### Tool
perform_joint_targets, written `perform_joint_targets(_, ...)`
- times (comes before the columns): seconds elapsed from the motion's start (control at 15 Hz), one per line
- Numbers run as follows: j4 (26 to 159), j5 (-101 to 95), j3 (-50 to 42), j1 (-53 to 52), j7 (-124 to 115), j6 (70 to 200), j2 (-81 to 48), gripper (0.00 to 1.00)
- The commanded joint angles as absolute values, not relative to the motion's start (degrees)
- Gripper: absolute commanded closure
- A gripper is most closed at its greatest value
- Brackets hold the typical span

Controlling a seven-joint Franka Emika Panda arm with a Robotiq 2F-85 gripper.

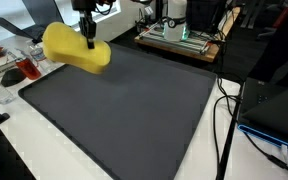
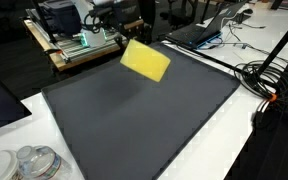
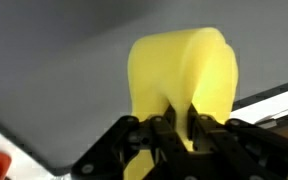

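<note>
The gripper rises high above the dark grey mat (image 3: 92, 78) next, tilting on the way, and releases the yellow sponge there, as the mat below lies empty.
A soft yellow sponge (image 1: 76, 50) hangs in the air above the back part of the dark grey mat (image 1: 124, 110). My gripper (image 1: 88, 36) is shut on it, pinching its top edge so the foam bulges on both sides. From the opposite side, in an exterior view, the sponge (image 2: 145, 61) floats tilted over the mat (image 2: 134, 120), and the arm is mostly hidden behind it. In the wrist view the sponge (image 3: 179, 75) fills the middle, squeezed thin between my black fingers (image 3: 164, 125).
A wooden board with a machine (image 1: 179, 35) stands behind the mat. A plastic container with red items (image 1: 14, 68) sits on the white table (image 1: 24, 140) beside the mat. Black cables (image 1: 224, 110) trail along the mat's other side. Clear plastic bottles (image 2: 34, 162) stand near a corner.
</note>
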State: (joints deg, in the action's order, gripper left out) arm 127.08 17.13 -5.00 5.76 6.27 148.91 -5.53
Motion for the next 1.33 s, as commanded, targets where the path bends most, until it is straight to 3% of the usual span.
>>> perform_joint_targets(0.0, 134.7, 6.3, -5.2, 5.3, 4.9, 150.9, 8.3, 0.98)
perform_joint_targets(0.47, 130.8, -2.1, -2.8, 3.7, 8.5, 152.1, 21.3, 0.98)
perform_joint_targets(1.27, 124.1, -4.1, -1.0, 0.4, 9.7, 163.2, 23.0, 0.98)
